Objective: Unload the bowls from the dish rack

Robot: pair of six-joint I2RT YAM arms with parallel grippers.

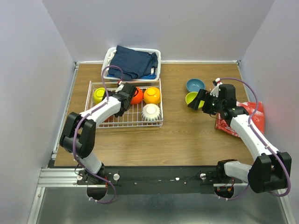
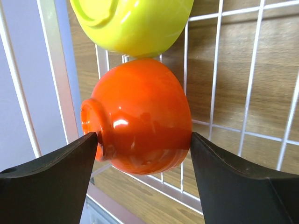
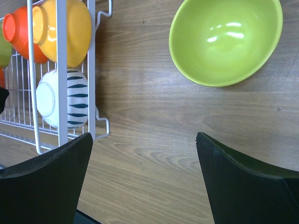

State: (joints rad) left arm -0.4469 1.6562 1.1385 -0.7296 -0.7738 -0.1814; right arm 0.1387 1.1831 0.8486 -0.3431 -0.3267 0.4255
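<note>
The red-orange bowl between my left gripper's fingers needs to be handed to my right gripper, so the right gripper should swing up and across toward the rack next, tilting to take it.
The white wire dish rack holds a lime-green bowl, a red-orange bowl, an orange-yellow bowl and a white ribbed bowl. My left gripper reaches into the rack's left half. In the left wrist view both fingers press on a second red-orange bowl lying on its side, just below the lime-green bowl. On the table right of the rack stand a blue bowl and another lime-green bowl. My right gripper hangs open beside that one, over bare wood.
A white plastic basket with dark blue cloth stands behind the rack. A red bag lies at the right edge under my right arm. Walls close in the table on the left, back and right.
</note>
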